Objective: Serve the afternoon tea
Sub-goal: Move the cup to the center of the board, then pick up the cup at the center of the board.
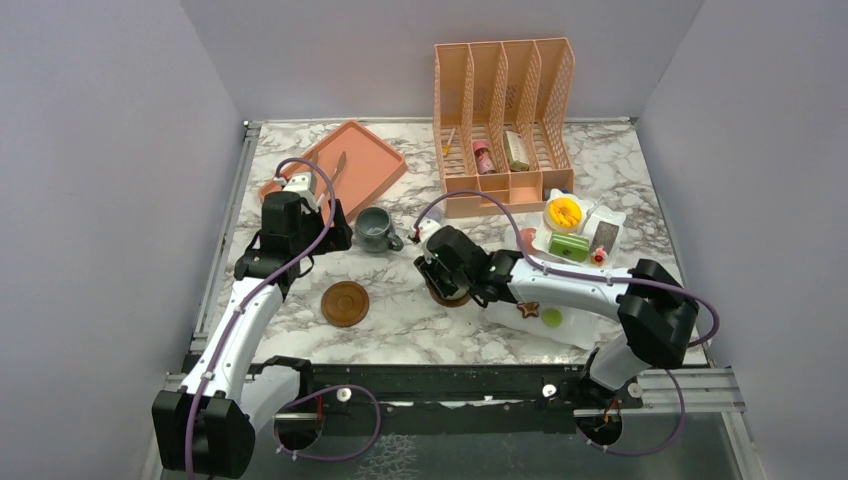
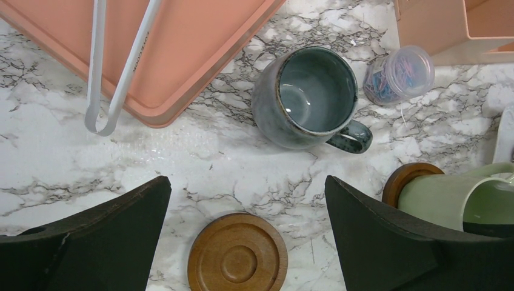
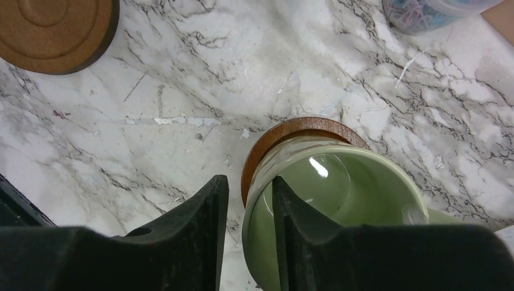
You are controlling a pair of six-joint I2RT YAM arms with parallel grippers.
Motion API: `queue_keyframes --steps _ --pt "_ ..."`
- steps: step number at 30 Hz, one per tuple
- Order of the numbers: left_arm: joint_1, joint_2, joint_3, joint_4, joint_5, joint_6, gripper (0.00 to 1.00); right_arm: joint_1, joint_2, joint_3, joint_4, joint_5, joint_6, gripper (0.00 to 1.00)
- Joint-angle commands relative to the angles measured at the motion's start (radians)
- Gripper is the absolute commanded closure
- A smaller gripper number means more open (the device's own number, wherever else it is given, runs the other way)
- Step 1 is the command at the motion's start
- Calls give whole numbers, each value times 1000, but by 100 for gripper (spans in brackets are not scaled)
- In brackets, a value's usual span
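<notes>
My left gripper needs to reach outward and down around the tray-side rim of the grey-blue mug [image 2: 312,97] and close next, as the mug's handle points away from the tray.
The pale green mug [image 3: 363,200] stands on a brown coaster [image 3: 285,130] at the table's middle. My right gripper [image 3: 250,182] straddles its rim, one finger inside, the other outside with a small gap to the wall, so it stands open. The grey-blue mug [image 2: 312,97] stands upright and empty on the marble, ahead of my wide-open left gripper [image 2: 248,188]. A second bare coaster [image 2: 237,254] lies just below and between its fingers. Toy sweets, a yellow donut [image 1: 565,213] and a green cake [image 1: 568,246] among them, sit at the right.
An orange tray [image 1: 360,160] with white tongs [image 2: 115,66] lies at the back left. A peach file organizer [image 1: 505,100] stands at the back. A small clear cup of paper clips [image 2: 400,73] sits beside the grey-blue mug. A white compartment dish [image 1: 607,222] holds the sweets.
</notes>
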Motion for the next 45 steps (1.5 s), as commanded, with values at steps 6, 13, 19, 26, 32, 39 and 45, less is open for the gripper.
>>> queue_keyframes --steps 6,13,19,26,32,39,45 --pt "-6 39 18 16 -9 -11 12 0 -154 100 -100 27 25 43" --pt "-6 219 136 -6 64 -35 26 0 -298 93 -84 -33 23 14" --pt "-31 366 253 -5 42 -70 38 0 -406 56 -57 -81 35 0" --pt "-79 531 348 -9 6 -78 50 0 -474 7 -36 -110 38 0" --pt "-122 616 378 -20 -68 -78 58 0 -508 -13 -29 -118 27 0" --pt "-144 670 389 -44 -149 -63 65 0 -517 -26 -20 -118 21 0" --pt "-150 688 402 -56 -158 -51 75 0 -510 -28 -8 -120 20 0"
